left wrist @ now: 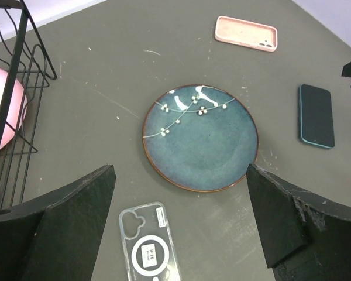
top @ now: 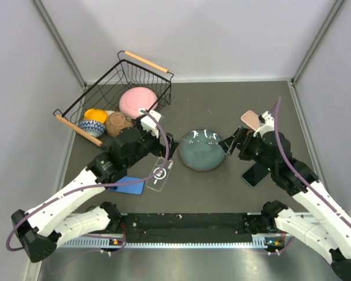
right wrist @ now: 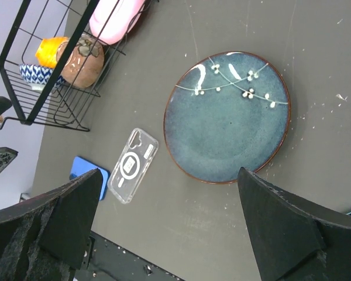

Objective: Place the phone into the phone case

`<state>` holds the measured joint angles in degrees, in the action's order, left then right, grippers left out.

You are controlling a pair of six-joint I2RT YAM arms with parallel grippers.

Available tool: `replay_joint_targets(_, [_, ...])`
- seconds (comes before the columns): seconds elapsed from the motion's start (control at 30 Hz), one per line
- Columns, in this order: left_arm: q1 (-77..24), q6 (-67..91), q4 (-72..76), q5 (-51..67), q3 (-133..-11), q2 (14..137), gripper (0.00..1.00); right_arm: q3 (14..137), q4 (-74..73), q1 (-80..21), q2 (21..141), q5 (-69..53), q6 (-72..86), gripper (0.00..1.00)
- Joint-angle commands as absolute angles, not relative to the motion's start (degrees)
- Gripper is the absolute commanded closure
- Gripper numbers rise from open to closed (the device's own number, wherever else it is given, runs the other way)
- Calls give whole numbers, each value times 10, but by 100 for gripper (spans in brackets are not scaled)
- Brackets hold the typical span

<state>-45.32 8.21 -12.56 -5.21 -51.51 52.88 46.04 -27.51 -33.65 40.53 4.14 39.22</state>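
Observation:
My left gripper moves down and back next until its open fingers straddle the clear phone case at the white ring [top: 159, 174] [left wrist: 150, 256], since the clear phone case lies below the fingers.
The phone [top: 255, 174] [left wrist: 316, 115], dark with a teal edge, lies flat right of the blue plate [top: 203, 150], just below my right wrist. A clear phone case [top: 159, 173] [left wrist: 147, 249] [right wrist: 133, 165] with a white ring lies left of the plate. A pink case [top: 250, 119] [left wrist: 246, 33] lies at the back right. My left gripper [top: 158, 149] [left wrist: 180, 171] hovers open above the clear case, its far end between the fingers. My right gripper [top: 233, 147] [right wrist: 169, 172] is open too, at the plate's right rim, and holds nothing.
A black wire rack [top: 108, 96] at the back left holds a pink bowl [top: 138, 100], a brown cup [top: 118, 123], a patterned bowl [top: 92, 127] and an orange thing [top: 95, 114]. A flat blue slab [top: 128, 185] [right wrist: 89, 172] lies beside the clear case. Grey walls close three sides.

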Motion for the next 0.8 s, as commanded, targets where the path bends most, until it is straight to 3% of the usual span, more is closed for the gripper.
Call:
replay_joint_targets(0.0, [-455, 63, -138, -62, -535, 521, 1, 473, -267, -343, 390, 35, 390, 1])
replay_joint_targets(0.5, [-454, 85, -323, -170, -581, 642, 1, 446, -268, -342, 313, 50, 367, 1])
replay_joint_targets(0.77, [-451, 100, -386, -107, -588, 750, 1, 432, -268, -342, 275, 33, 317, 1])
